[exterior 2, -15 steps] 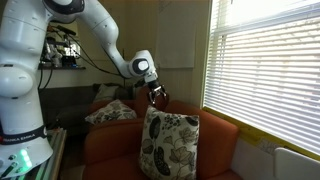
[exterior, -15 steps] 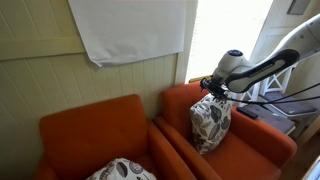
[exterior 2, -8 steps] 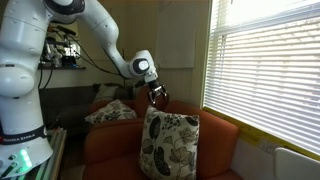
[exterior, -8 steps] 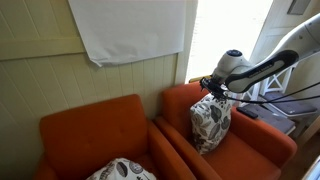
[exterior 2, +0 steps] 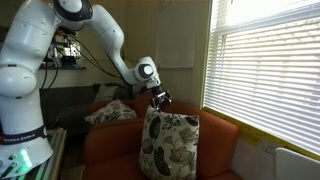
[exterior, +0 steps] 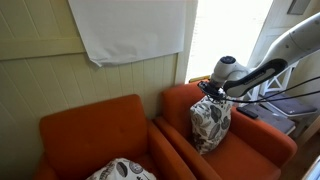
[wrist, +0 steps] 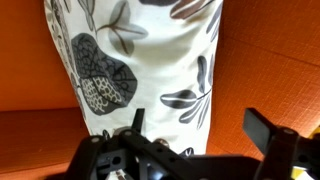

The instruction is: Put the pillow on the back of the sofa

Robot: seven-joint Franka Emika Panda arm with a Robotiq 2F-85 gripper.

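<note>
My gripper comes down onto the pillow's top edge (exterior: 209, 99) (wrist: 207, 118) next and closes its fingers there. They hover open just above, with that edge of the pillow between them.
The leaf-print pillow (exterior: 210, 122) stands upright on the seat of the orange sofa (exterior: 255, 145), by its backrest. It also shows in an exterior view (exterior 2: 168, 146) and fills the upper left of the wrist view (wrist: 140, 55). My gripper (exterior: 207, 93) hovers just above the pillow's top edge, as both exterior views show (exterior 2: 161, 100). In the wrist view the jaws (wrist: 200, 130) are open. One finger is over the pillow, the other over orange fabric (wrist: 275, 70). The jaws do not squeeze the pillow.
A matching orange armchair (exterior: 95, 135) stands next to the sofa with a second leaf-print pillow (exterior: 120, 170) on it, also seen in an exterior view (exterior 2: 110, 112). A window with blinds (exterior 2: 265, 75) is close behind the sofa. A panelled wall is at the back.
The arm has shifted a little, and the wrist has moved slightly toward the sofa's backrest. The pillow has not moved.
</note>
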